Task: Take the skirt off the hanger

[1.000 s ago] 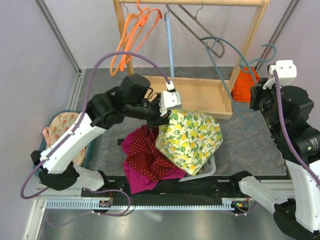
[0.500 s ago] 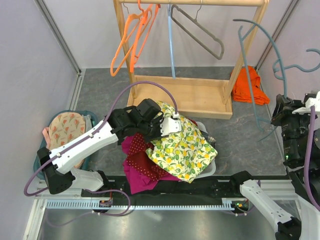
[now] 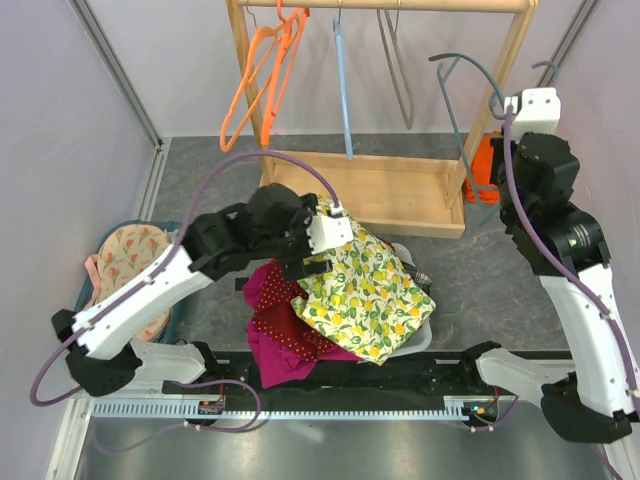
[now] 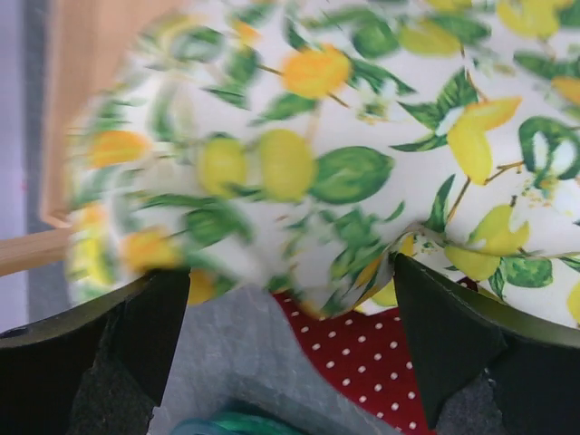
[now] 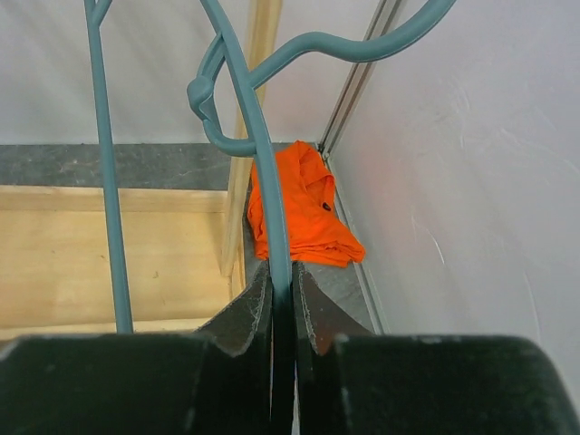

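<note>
The rack's open bar [image 3: 452,5] is outward of my right gripper, to its left in the top view. It will next carry the bare hanger [image 3: 452,110] there and release it.
The skirt [image 3: 372,288], white with a yellow lemon print, lies crumpled on a heap of clothes at the table's middle, off the hanger. In the left wrist view its hem [image 4: 362,136] hangs just beyond my fingertips. My left gripper [image 3: 315,262] [image 4: 290,335] stands wide open at the skirt's left edge, with nothing between the fingers [image 4: 453,344]. The bare teal hanger [image 3: 452,110] [image 5: 265,181] is held up at the right, by the rack's right post. My right gripper [image 3: 503,128] [image 5: 282,285] is shut on its wire.
A red polka-dot cloth [image 3: 285,320] [image 4: 381,353] lies under the skirt. The wooden rack [image 3: 400,195] carries orange [image 3: 262,75], blue [image 3: 342,90] and grey hangers. An orange garment [image 5: 299,199] lies in the right corner. A basket [image 3: 125,255] with floral cloth stands at left.
My left gripper lowered the skirt onto the heap and opened, letting it go. The right arm swung the teal hanger out to the right, then back toward the rack's post.
</note>
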### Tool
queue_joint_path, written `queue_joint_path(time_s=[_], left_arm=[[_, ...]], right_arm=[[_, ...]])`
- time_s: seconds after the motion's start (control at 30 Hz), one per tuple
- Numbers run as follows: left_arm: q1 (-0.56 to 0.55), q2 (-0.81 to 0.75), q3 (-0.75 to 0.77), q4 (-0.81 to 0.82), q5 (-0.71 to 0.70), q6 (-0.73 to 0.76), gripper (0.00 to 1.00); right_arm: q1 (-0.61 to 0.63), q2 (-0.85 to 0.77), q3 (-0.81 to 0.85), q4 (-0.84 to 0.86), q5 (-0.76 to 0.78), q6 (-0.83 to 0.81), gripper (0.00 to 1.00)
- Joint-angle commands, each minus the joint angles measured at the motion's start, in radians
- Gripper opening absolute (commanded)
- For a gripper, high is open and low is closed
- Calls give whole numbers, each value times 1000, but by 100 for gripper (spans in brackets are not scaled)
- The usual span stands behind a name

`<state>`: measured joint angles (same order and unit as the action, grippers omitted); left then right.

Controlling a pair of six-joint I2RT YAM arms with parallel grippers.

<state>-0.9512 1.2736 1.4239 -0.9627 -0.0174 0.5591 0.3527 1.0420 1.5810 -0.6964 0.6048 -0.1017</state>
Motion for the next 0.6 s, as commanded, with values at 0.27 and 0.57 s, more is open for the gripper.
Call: queue_joint_path(time_s=[0.27,0.57], left_arm=[[-1,-160,332,-10,8,-85,100],[-3,-195,340,-10,-13,-94,99]], right_arm=[[224,328,287,187,385,-309,0],[333,472,278,624,595,-781,0]])
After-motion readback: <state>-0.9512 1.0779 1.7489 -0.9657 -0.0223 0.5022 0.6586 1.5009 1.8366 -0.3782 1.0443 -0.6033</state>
